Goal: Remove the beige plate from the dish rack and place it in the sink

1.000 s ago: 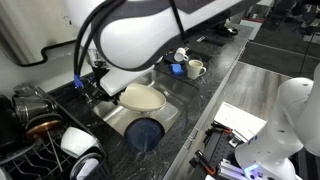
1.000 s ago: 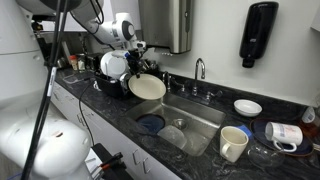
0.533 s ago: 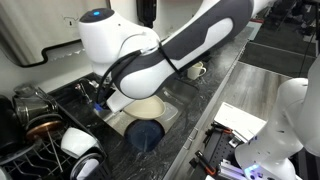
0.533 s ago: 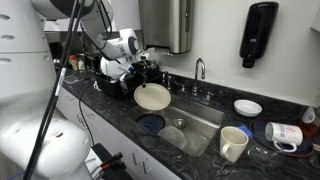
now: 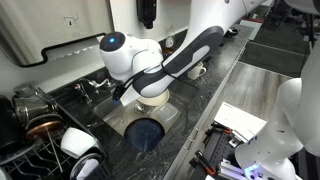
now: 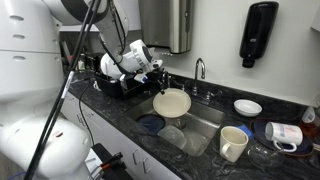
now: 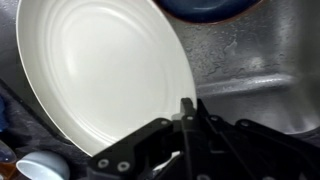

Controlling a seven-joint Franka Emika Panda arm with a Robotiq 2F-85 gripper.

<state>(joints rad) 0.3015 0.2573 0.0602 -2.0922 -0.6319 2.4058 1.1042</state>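
I need to lower the beige plate into the steel basin [image 6: 200, 122] beside the dark blue round dish and let go of the plate's rim, because the plate is still hanging above the basin.
My gripper [image 7: 187, 103] is shut on the rim of the beige plate [image 7: 100, 75] and holds it tilted over the sink [image 7: 245, 55]. In both exterior views the plate [image 6: 172, 102] [image 5: 152, 101] hangs above the steel basin [image 6: 200, 122], clear of the black wire dish rack [image 6: 112, 85]. The rack also shows at the lower left in an exterior view [image 5: 40, 160], with white bowls in it. The arm hides the gripper itself in one exterior view.
A dark blue round dish [image 5: 145, 132] [image 6: 151, 124] [image 7: 205, 8] lies in the sink, with a clear bowl [image 6: 172, 135] beside it. The chrome faucet [image 6: 199, 70] stands behind the basin. Mugs [image 6: 233, 143] and a white bowl [image 6: 247, 106] sit on the counter.
The arm has carried the plate away from the dish rack and lowered it over the sink, toward the faucet side.
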